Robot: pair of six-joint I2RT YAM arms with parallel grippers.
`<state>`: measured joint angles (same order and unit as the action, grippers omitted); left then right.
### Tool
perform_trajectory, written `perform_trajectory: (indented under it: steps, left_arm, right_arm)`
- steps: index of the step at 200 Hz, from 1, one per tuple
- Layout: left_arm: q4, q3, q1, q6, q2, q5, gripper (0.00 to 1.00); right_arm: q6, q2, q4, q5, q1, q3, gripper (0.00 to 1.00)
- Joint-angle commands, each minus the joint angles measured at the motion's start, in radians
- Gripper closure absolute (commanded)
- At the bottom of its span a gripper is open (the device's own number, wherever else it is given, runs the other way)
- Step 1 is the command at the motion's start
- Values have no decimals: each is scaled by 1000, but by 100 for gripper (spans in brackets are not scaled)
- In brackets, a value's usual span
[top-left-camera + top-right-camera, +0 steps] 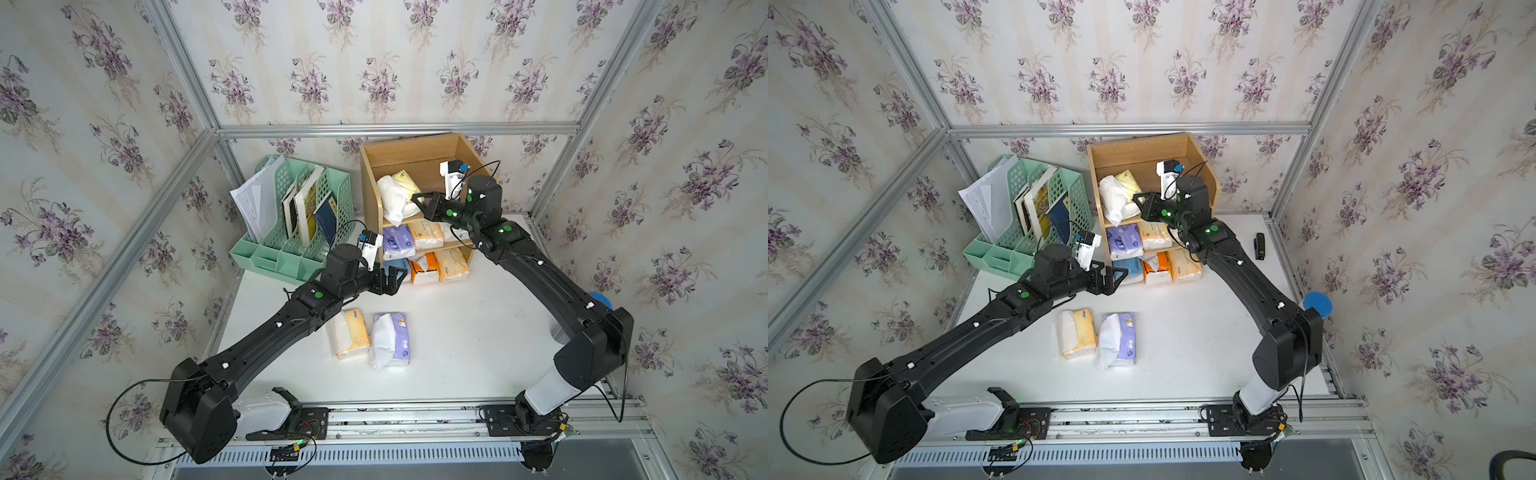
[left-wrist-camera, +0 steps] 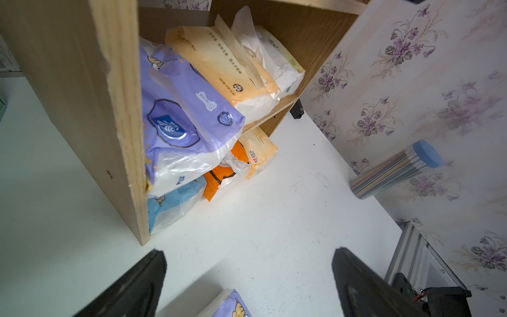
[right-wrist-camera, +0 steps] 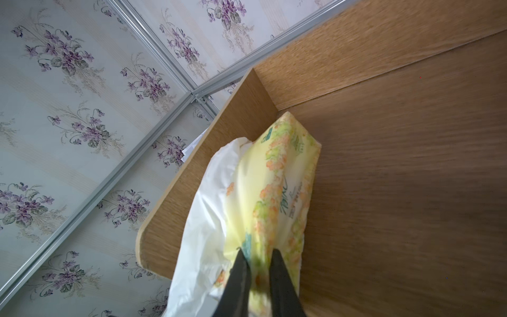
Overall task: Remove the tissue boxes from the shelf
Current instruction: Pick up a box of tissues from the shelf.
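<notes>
The pack in my right gripper moves back off the shelf's top level next. It goes down onto the bare tabletop spot beside the purple pack for release.
The wooden shelf (image 1: pixel 415 153) stands at the back of the table. On its top tier lies a pale yellow-green tissue pack (image 1: pixel 399 193) with white tissue spilling out. My right gripper (image 3: pixel 259 251) is shut on that pack's (image 3: pixel 274 192) near end. The middle tier holds a purple pack (image 2: pixel 186 109) and a pale orange pack (image 2: pixel 219 60). Light blue (image 2: pixel 172 203), orange (image 2: pixel 219 175) and yellow (image 1: pixel 453 264) packs fill the bottom tier. My left gripper (image 1: pixel 395 280) hangs open and empty before the bottom tier's left corner. A yellow pack (image 1: pixel 349 338) and a purple pack (image 1: pixel 392 340) lie on the table.
A mint-green file rack (image 1: pixel 291 232) with books and papers stands left of the shelf. A small black object (image 1: pixel 1259 246) lies right of the shelf. A clear blue-lidded tube of pencils (image 2: pixel 397 170) stands by the right wall. Aluminium frame rails border the table.
</notes>
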<state>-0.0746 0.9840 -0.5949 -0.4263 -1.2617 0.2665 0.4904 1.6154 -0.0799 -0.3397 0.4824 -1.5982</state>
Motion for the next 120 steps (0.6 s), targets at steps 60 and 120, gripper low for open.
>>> perform_trajectory:
  steps: [60,120]
  left_arm:
    - [-119,-5,0,46,150,-155,1]
    - [-191,-131,-1,-19,338,-265,1]
  right_arm:
    - [-29,-248,3,148,2,148,100]
    - [10,-616,-67,193,1,499,100]
